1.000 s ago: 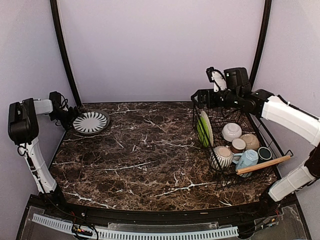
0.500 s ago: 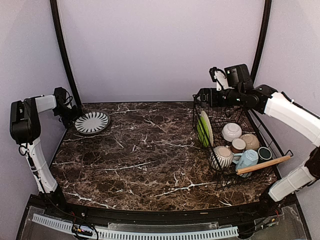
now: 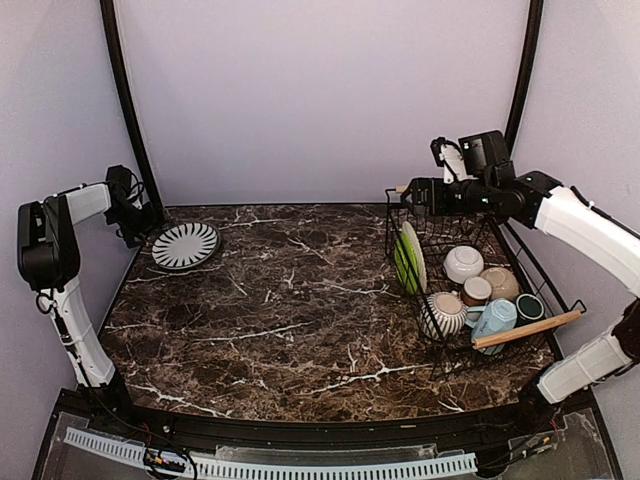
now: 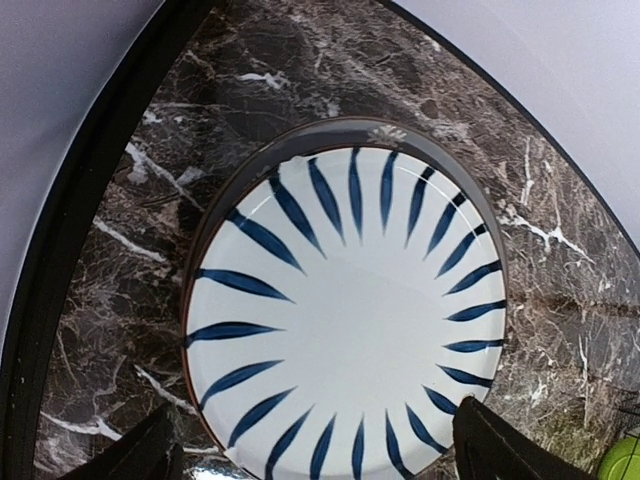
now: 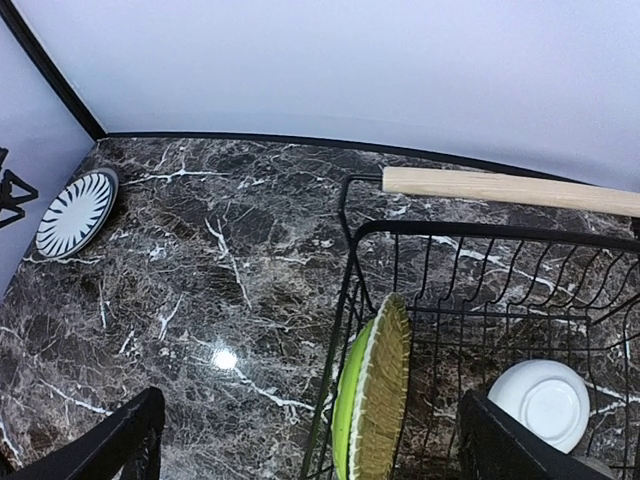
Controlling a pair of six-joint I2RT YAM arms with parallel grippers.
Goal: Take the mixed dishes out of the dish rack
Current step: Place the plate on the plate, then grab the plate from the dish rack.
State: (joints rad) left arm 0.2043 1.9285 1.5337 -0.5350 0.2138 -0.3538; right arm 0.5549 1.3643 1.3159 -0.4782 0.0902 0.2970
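Note:
The woven-faced plate's upper rim is uncovered, so the robot's right gripper will go down next over that pale rim (image 3: 411,238) (image 5: 371,367) beside the lime green, with a finger on each side of it.
The black wire dish rack (image 3: 390,232) stands at the right, one wooden handle (image 3: 527,328) at its near end. In it a lime-green plate (image 3: 407,258) stands on edge beside a white bowl (image 3: 463,263), a striped grey bowl (image 3: 443,313), a light blue mug (image 3: 494,318), a dark green mug (image 3: 529,307) and a small grey cup (image 3: 476,290). The black-striped white plate (image 3: 184,245) lies flat on the table at the far left. My left gripper (image 3: 143,228) is open and empty just above that plate's left edge (image 4: 340,320). My right gripper (image 3: 402,193) is open and empty above the rack's far left corner, over the green plate (image 5: 355,410).
A beige cup (image 3: 502,282) also sits in the rack. The rack's far wooden handle (image 5: 500,188) lies just below my right gripper. Curved black frame posts (image 3: 125,100) rise at both back corners against the lilac walls. The dark marble table (image 3: 290,300) spreads between the plate and the rack.
My left gripper has drawn up a little above the striped plate, which stays on the table. My right gripper has shifted a little to the right above the rack's far end.

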